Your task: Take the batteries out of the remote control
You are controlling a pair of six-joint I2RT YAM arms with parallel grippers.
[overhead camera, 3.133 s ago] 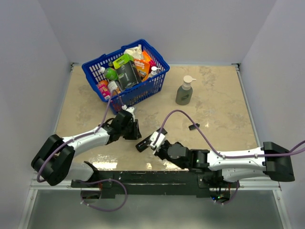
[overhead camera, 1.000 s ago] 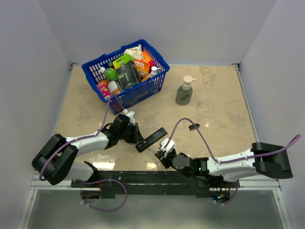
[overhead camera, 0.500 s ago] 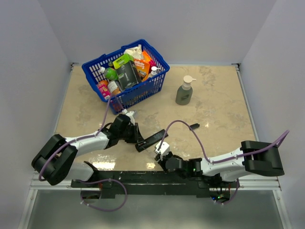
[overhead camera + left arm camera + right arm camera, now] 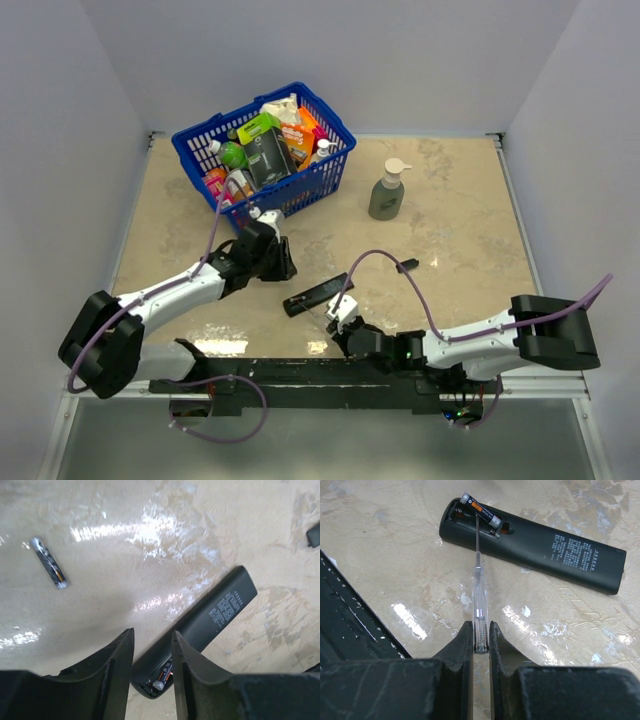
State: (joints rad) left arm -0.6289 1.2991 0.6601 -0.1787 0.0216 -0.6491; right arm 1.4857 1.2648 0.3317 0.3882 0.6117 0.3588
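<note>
The robot's right gripper should lift the screwdriver clear, move it outward, then lower it and let it go on the bare tabletop between the remote and the cover piece.
The black remote control lies on the table between my grippers, slot face up. It also shows in the right wrist view and the left wrist view. One battery sits tilted in the open slot at the remote's end, and shows in the left wrist view too. A second battery lies loose on the table. My right gripper is shut on a clear-handled screwdriver, its tip at the slotted battery. My left gripper is open and empty, just above the remote's slot end.
A short black cover piece lies right of the remote. A blue basket full of goods stands at the back left. A soap bottle stands at the back centre. The black base rail runs along the near edge.
My left gripper has pulled back from the remote's end toward the basket. The right gripper has moved down toward the table, with the screwdriver now at the slot.
</note>
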